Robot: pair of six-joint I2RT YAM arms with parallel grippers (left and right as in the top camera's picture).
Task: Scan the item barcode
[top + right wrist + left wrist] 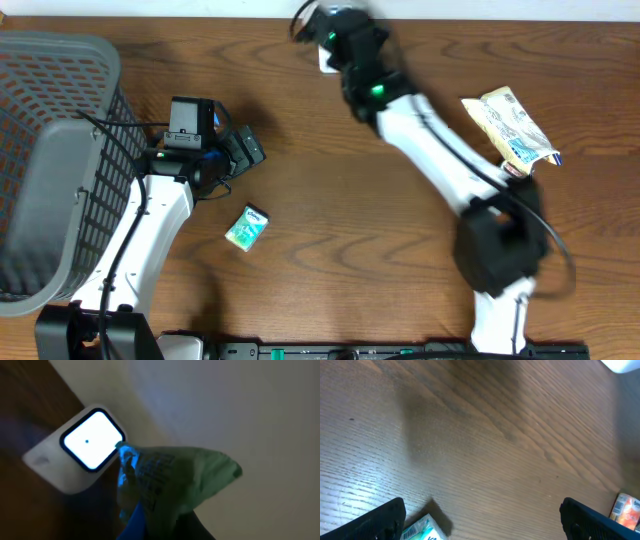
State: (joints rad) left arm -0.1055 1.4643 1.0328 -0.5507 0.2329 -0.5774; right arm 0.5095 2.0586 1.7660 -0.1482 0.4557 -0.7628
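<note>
I should swing my right gripper back to the right in the overhead view and release the packet on the wood by the cream snack bag, clear of the scanner.
My right gripper [333, 45] is at the table's far edge, shut on a crumpled green packet [172, 477]. It holds the packet just in front of the white barcode scanner [90, 442], whose square window glows bright. Printed lines on the packet face the scanner, and blue light falls on its near edge. In the right wrist view the fingers are dark and mostly hidden under the packet. My left gripper [243, 150] hovers open over the left part of the table. A small green-and-white box [422, 530] with a barcode lies beside its left finger [377, 520], not held.
A grey mesh basket [45, 150] fills the left edge. A cream snack bag [512, 122] lies at the right, beside the right arm. The small green box [246, 227] lies on the wood just in front of the left gripper.
</note>
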